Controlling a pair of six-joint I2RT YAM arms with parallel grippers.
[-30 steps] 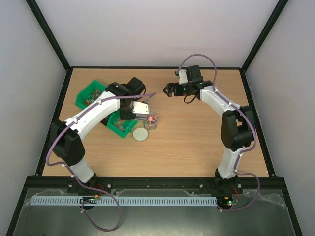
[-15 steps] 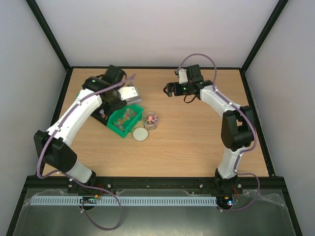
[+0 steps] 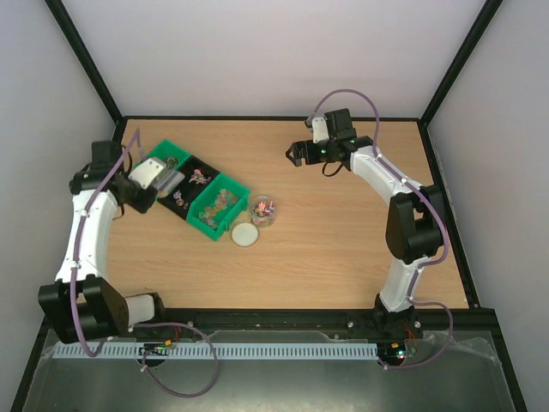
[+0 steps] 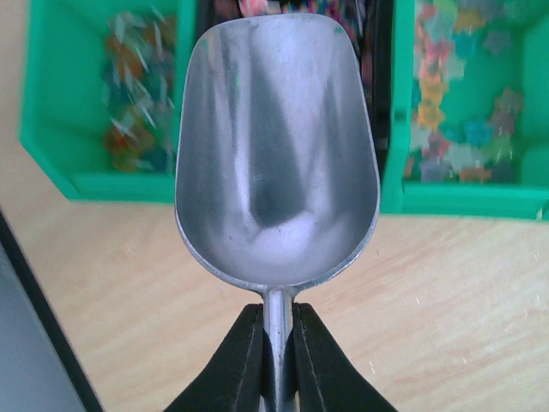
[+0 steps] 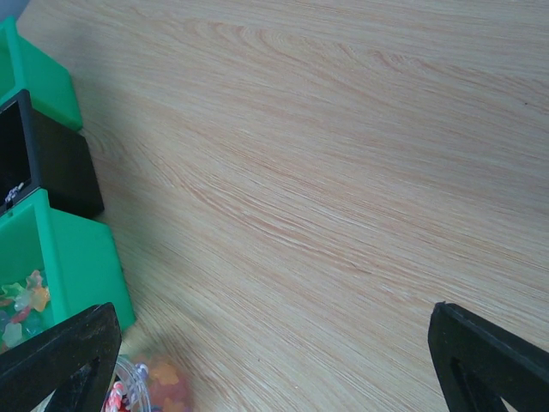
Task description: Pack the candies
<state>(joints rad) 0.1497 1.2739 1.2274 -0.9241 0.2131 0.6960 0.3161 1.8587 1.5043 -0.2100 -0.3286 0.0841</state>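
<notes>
The clear patch of bare tabletop is below my left gripper, toward my base. My left gripper should move back and down to let go of the scoop's handle there.
My left gripper (image 3: pixel 141 185) is shut on the handle of a shiny metal scoop (image 3: pixel 156 174), held left of the bins. In the left wrist view the gripper (image 4: pixel 279 314) clamps the scoop (image 4: pixel 276 146), whose bowl is empty. Candies of mixed colours lie in the right green bin (image 3: pixel 219 202) and show blurred in the left wrist view (image 4: pixel 459 112). A small clear jar (image 3: pixel 262 210) holds a few candies; its edge shows in the right wrist view (image 5: pixel 129 390). My right gripper (image 3: pixel 296 154) hovers at the far middle, open and empty (image 5: pixel 274 369).
Three bins stand in a diagonal row: green (image 3: pixel 167 157), black (image 3: pixel 194 183), green (image 3: pixel 225 225). A round whitish lid (image 3: pixel 244 234) lies flat in front of the jar. The enclosure's left wall is close to my left arm.
My left arm has swung from above the jar to the far left, carrying the scoop past the bins. The right arm has hardly moved.
</notes>
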